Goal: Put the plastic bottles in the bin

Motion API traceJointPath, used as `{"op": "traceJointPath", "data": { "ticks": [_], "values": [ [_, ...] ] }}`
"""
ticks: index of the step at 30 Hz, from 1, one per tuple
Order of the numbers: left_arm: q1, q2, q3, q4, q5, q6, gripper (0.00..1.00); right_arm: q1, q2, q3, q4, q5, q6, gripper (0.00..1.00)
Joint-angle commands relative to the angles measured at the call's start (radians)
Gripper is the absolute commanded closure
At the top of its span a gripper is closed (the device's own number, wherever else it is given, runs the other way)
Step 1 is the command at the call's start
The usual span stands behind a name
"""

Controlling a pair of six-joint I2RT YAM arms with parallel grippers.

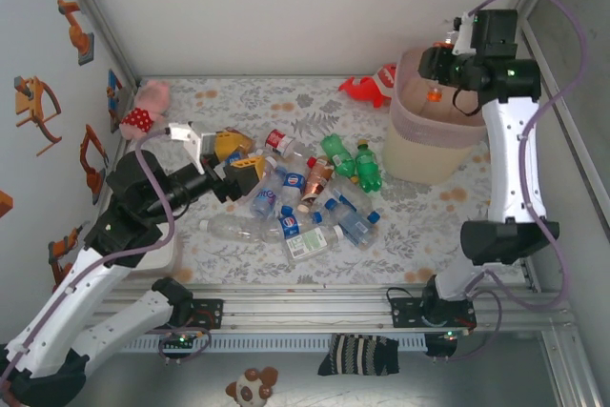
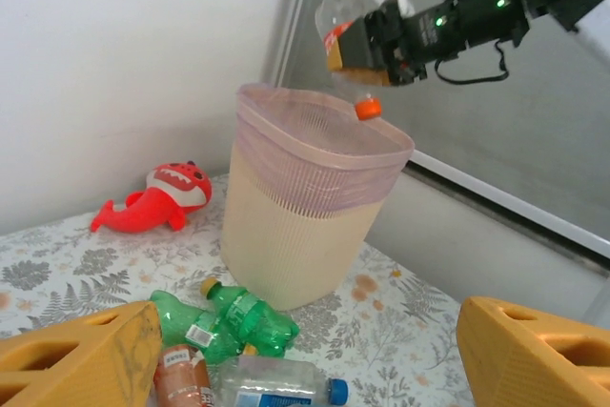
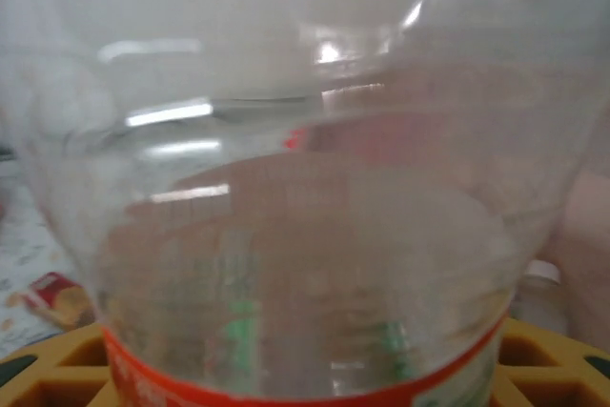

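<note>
I should next move my right gripper down past the pink-lined rim (image 2: 286,102) and then let go of the clear bottle inside the liner.
My right gripper (image 1: 440,62) hangs over the bin (image 1: 412,154), shut on a clear bottle (image 3: 305,188) with a red label. The bottle's orange cap (image 2: 368,109) points down just above the pink-lined rim (image 2: 286,102). The yellow fingers (image 3: 553,355) show at either side of that bottle. Several plastic bottles (image 1: 305,199) lie in a heap mid-table, two green ones (image 1: 355,164) closest to the bin. My left gripper (image 1: 238,161) hovers at the heap's left edge, open, nothing between its yellow fingers (image 2: 91,355). Below it lie green bottles (image 2: 233,321) and a blue-capped clear bottle (image 2: 276,386).
A red toy fish (image 1: 367,88) lies left of the bin by the back wall. A pink plush toy (image 1: 145,107) sits in the far left corner. Walls close in the table on the left, back and right. A striped cloth (image 1: 359,355) lies beyond the front rail.
</note>
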Motion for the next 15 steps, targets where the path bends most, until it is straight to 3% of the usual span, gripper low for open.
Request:
{"op": "traceJointPath", "data": {
  "ticks": [1, 7, 15],
  "values": [
    [0.003, -0.015, -0.018, -0.014, -0.022, -0.015, 0.20, -0.046, 0.046, 0.050, -0.084, 0.074, -0.055, 0.54],
    [0.003, -0.025, -0.041, -0.018, -0.040, -0.022, 0.20, -0.116, 0.176, 0.092, -0.136, 0.151, -0.120, 0.54],
    [0.002, -0.038, -0.072, -0.011, -0.056, -0.036, 0.20, -0.129, 0.306, 0.052, -0.134, 0.215, -0.133, 0.55]
  ]
}}
